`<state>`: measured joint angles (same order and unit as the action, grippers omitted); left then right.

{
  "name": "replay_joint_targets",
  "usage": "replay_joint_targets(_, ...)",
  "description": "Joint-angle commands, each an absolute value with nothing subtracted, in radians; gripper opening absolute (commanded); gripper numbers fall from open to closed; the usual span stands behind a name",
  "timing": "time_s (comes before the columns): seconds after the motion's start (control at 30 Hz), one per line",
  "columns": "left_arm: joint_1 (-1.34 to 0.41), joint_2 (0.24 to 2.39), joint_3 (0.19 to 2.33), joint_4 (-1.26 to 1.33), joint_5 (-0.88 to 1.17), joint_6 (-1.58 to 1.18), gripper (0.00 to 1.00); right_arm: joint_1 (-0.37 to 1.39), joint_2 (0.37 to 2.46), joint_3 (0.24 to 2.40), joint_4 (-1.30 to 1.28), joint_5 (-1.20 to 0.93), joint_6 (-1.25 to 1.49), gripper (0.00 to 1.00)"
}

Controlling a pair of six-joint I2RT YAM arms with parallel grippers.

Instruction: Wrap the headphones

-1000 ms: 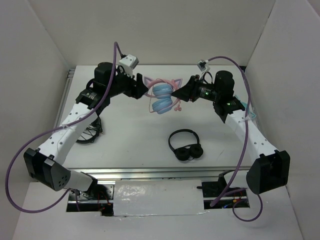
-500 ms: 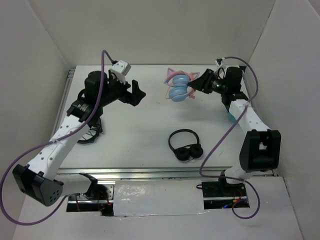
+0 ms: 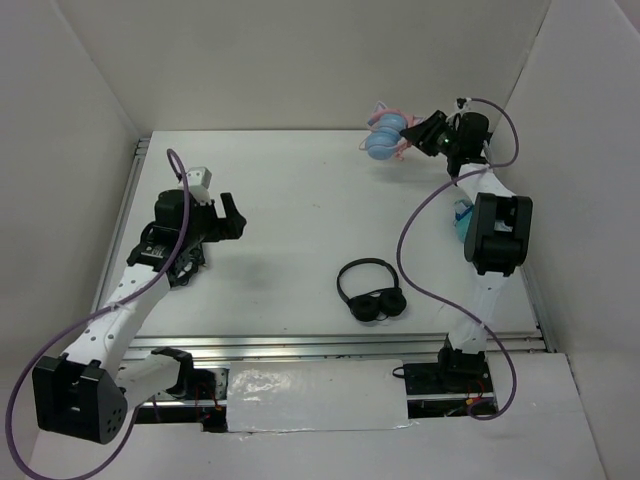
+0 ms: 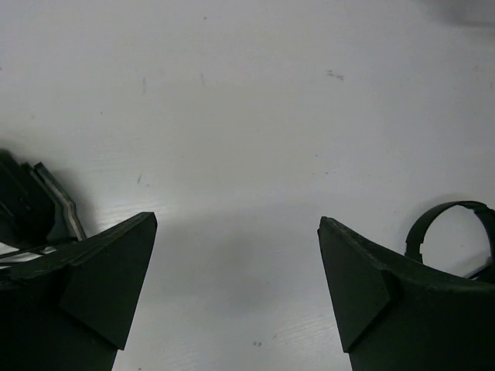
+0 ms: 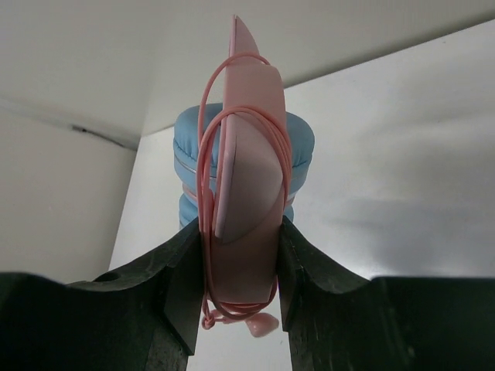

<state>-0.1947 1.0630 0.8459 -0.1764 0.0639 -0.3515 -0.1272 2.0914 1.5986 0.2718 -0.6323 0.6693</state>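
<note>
I need to lower the pink-banded headphones with my right gripper next onto the bare table by the rear wall (image 3: 403,164) and let go of them. That clear spot is below the gripper.
The pink-banded headphones (image 3: 384,134) with light blue ear cups hang in the air at the back right, near the rear wall. My right gripper (image 3: 412,137) is shut on their pink band (image 5: 246,193). The thin pink cable (image 5: 203,193) runs in loops around the band, and its plug (image 5: 261,325) dangles below the fingers. My left gripper (image 3: 232,217) is open and empty over the left side of the table; in the left wrist view its gap (image 4: 236,255) shows only bare white table.
Plain black headphones (image 3: 371,291) lie on the table at centre right; their band also shows in the left wrist view (image 4: 452,228). A teal object (image 3: 461,214) sits behind the right arm near the right wall. Dark cabling (image 3: 180,268) lies by the left arm.
My right gripper carried the headphones down and to the back right, away from the table centre. My left gripper let go, opened and drew back to the left.
</note>
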Motion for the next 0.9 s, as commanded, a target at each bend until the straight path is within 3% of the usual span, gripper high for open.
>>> replay_joint_targets(0.0, -0.14, 1.039, 0.831, -0.074, 0.106, -0.403, 0.99, -0.132, 2.173, 1.751, 0.37, -0.579, 0.736, 0.0)
replay_joint_targets(0.17, -0.104, 1.025, 0.804, -0.063, 0.124, -0.407, 0.99, -0.149, 2.371, 1.98, 0.204, -0.566, 0.755, 0.0)
replay_joint_targets(0.43, -0.068, 1.049, 0.79, -0.054, 0.167, -0.403, 0.99, -0.196, 2.442, 1.948, 0.181, -0.58, 0.85, 0.0)
replay_joint_targets(0.63, -0.046, 1.045, 0.773, -0.032, 0.207, -0.417, 0.99, -0.213, 2.434, 1.931, 0.057, -0.546, 0.79, 0.19)
replay_joint_targets(0.7, -0.044, 1.04, 0.77, -0.041, 0.195, -0.416, 0.99, -0.221, 2.437, 1.93, 0.028, -0.552, 0.776, 0.44)
replay_joint_targets(0.73, -0.043, 1.035, 0.772, -0.047, 0.184, -0.414, 0.99, -0.224, 2.436, 1.922, 0.012, -0.557, 0.775, 0.86)
replay_joint_targets(0.77, -0.044, 1.031, 0.77, -0.057, 0.176, -0.413, 0.99, -0.229, 2.418, 1.91, 0.02, -0.56, 0.785, 0.99)
replay_joint_targets(0.87, -0.043, 1.017, 0.77, -0.055, 0.164, -0.417, 0.99, -0.245, 2.35, 1.809, 0.066, -0.572, 0.789, 1.0)
